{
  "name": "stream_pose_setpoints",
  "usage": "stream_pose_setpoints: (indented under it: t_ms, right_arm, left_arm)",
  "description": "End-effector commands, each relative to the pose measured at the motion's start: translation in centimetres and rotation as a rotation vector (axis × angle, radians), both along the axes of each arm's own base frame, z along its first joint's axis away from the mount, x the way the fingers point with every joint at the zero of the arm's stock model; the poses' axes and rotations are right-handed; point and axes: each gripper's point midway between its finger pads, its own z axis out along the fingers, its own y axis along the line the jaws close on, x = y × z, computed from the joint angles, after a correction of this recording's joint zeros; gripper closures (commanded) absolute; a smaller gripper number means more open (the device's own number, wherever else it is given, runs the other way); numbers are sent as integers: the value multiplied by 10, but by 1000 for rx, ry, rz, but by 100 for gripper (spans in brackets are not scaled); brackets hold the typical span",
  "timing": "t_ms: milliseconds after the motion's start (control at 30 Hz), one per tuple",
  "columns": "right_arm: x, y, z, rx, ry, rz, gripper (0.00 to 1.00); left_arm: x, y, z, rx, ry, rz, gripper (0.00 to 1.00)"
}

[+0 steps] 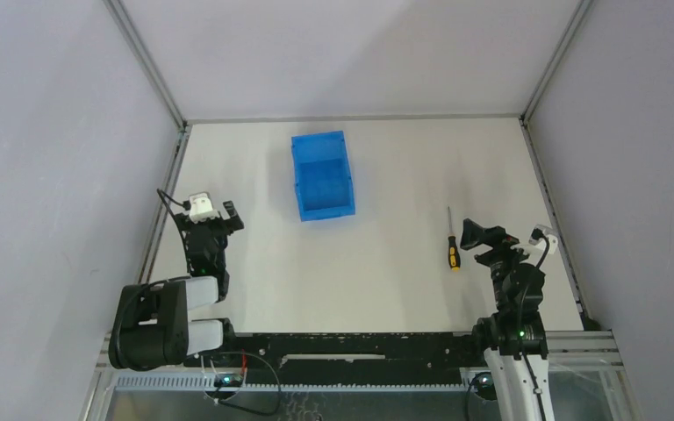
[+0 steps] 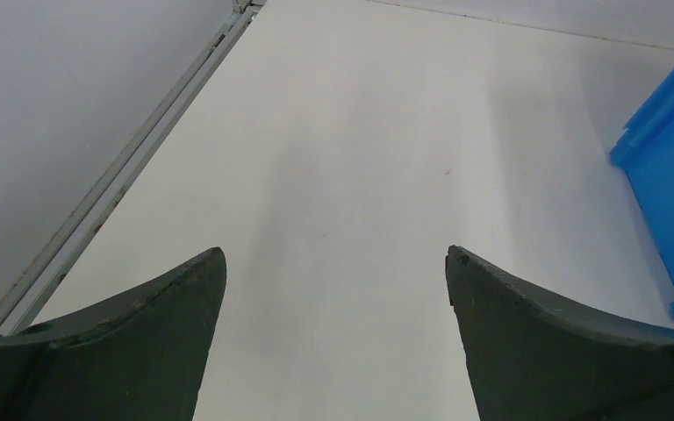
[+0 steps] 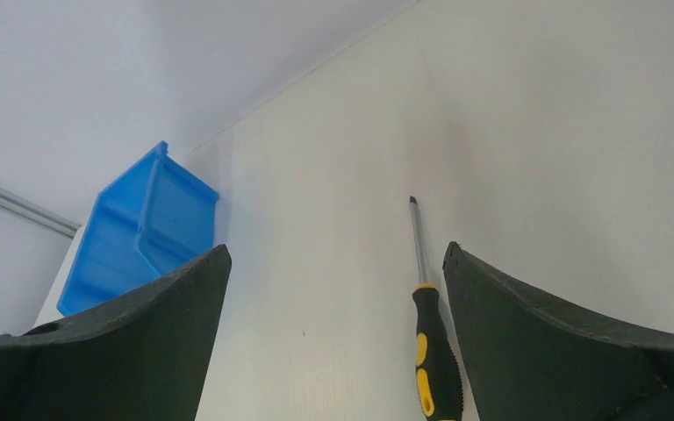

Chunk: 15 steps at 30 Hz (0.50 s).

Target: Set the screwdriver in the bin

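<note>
I need to move my right gripper to the left in the top view and down onto the handle's shaft end (image 1: 452,241) (image 3: 426,300), because the screwdriver is lying flat on the table.
The screwdriver (image 1: 451,245) lies flat on the white table at the right, shaft pointing to the back, yellow and black handle toward me. In the right wrist view the screwdriver (image 3: 432,338) lies between the fingers, close to the right finger (image 3: 562,351). My right gripper (image 1: 483,237) is open, just right of the handle, and holds nothing. The blue bin (image 1: 322,175) stands at the back centre of the table, empty as far as I see; it also shows in the right wrist view (image 3: 140,230) and the left wrist view (image 2: 672,175). My left gripper (image 1: 217,216) is open and empty at the left.
Grey walls enclose the table on three sides, with metal rails (image 1: 162,215) along the left and right edges. The arm bases and a black rail (image 1: 351,346) run along the near edge.
</note>
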Motion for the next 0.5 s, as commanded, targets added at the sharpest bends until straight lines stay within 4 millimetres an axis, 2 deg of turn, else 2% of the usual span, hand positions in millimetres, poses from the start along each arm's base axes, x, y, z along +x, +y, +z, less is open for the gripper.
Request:
stream_pose_setpoints:
  t_ms: [0, 133, 167, 333, 400, 467]
  right_arm:
    - [0, 4, 0, 25, 17, 13, 0]
    - [-1, -12, -1, 210, 83, -135, 0]
    - [-1, -10, 6, 233, 71, -128, 0]
    - [5, 41, 79, 46, -165, 225, 0]
    - [9, 49, 100, -15, -155, 284, 0]
    - [20, 47, 113, -75, -65, 288, 1]
  left_arm:
    - [10, 1, 24, 20, -67, 2, 0]
    - [10, 1, 24, 21, -67, 2, 0]
    - [10, 1, 24, 20, -66, 1, 0]
    - [10, 1, 24, 20, -67, 2, 0]
    - [10, 1, 24, 20, -67, 2, 0]
    - [10, 1, 24, 20, -68, 1, 0]
